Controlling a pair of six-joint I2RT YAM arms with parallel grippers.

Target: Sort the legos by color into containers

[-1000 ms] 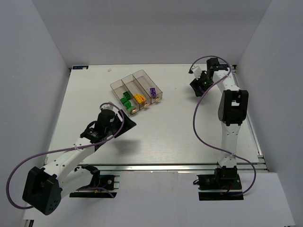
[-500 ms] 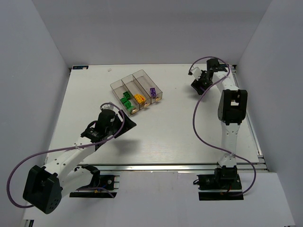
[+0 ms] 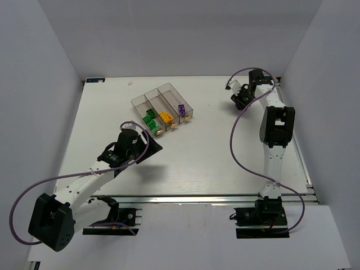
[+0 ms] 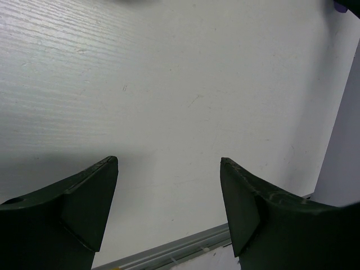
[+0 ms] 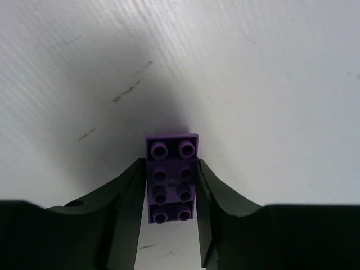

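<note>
The matching lego goes up and to the left in the top view over the container with a purple lego [image 3: 176, 102] next, and my right gripper releases it.
In the right wrist view a purple lego [image 5: 171, 177] with two rows of studs lies on the white table, and my right gripper [image 5: 171, 174] is shut on its long sides. From above, that gripper [image 3: 241, 100] is low at the far right of the table and hides the brick. The three joined clear containers [image 3: 163, 107] stand at the back centre: green legos [image 3: 151, 119] in the left one, yellow-orange ones [image 3: 166, 117] in the middle, a purple one [image 3: 181, 108] in the right. My left gripper [image 4: 169, 185] is open over bare table, just near of the containers [image 3: 152, 147].
White walls close in the table on the left, back and right. A metal rail [image 3: 214, 198] runs along the near edge. A purple cable [image 3: 233, 140] loops off the right arm.
The right gripper's fingers have closed from wide open onto the purple lego, and it has shifted slightly right. The left arm has barely moved.
</note>
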